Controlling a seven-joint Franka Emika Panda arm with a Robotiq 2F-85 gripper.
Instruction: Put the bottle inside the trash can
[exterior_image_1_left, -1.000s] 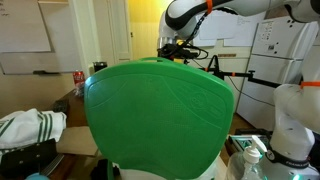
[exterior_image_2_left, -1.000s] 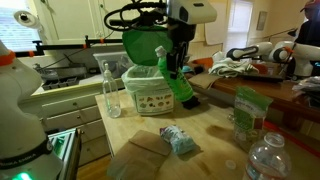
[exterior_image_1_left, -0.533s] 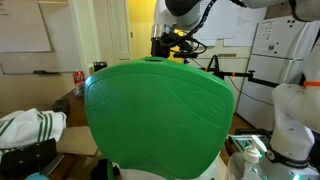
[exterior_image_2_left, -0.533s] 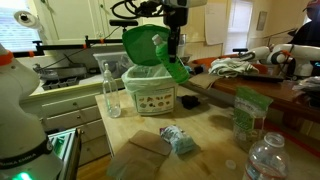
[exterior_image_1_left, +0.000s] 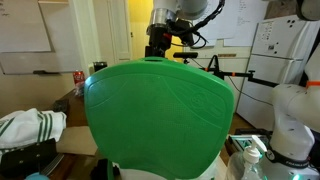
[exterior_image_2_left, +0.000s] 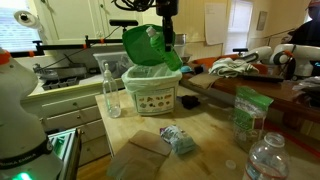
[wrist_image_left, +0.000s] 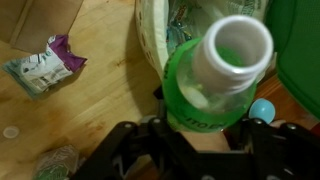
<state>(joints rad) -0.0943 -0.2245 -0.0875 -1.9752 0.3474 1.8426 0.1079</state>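
The green bottle hangs over the liner's rim, so next I should turn my gripper and move past the liner's rim, over the trash can's opening (exterior_image_2_left: 153, 71) (wrist_image_left: 198, 16), to let the bottle go.
My gripper (wrist_image_left: 200, 138) is shut on a green bottle (wrist_image_left: 212, 88) with a white neck. In the wrist view the bottle hangs over the rim of the trash can's plastic liner (wrist_image_left: 155, 45). In an exterior view the gripper (exterior_image_2_left: 165, 28) holds the bottle (exterior_image_2_left: 170, 55) tilted just above the open white trash can (exterior_image_2_left: 150, 95), in front of its raised green lid (exterior_image_2_left: 138, 45). In an exterior view the green lid (exterior_image_1_left: 160, 120) fills most of the picture and hides the bottle; only the gripper (exterior_image_1_left: 163, 45) shows above it.
On the wooden table stand a clear empty bottle (exterior_image_2_left: 110, 90), a green pouch (exterior_image_2_left: 246, 115), a water bottle (exterior_image_2_left: 266, 160), a crumpled wrapper (exterior_image_2_left: 181, 140) and a brown paper bag (exterior_image_2_left: 140, 158). The wrapper also shows in the wrist view (wrist_image_left: 40, 65). A white robot arm (exterior_image_2_left: 18, 100) stands nearby.
My gripper has lifted the green bottle and carried it from beside the can's front to above the can's opening.
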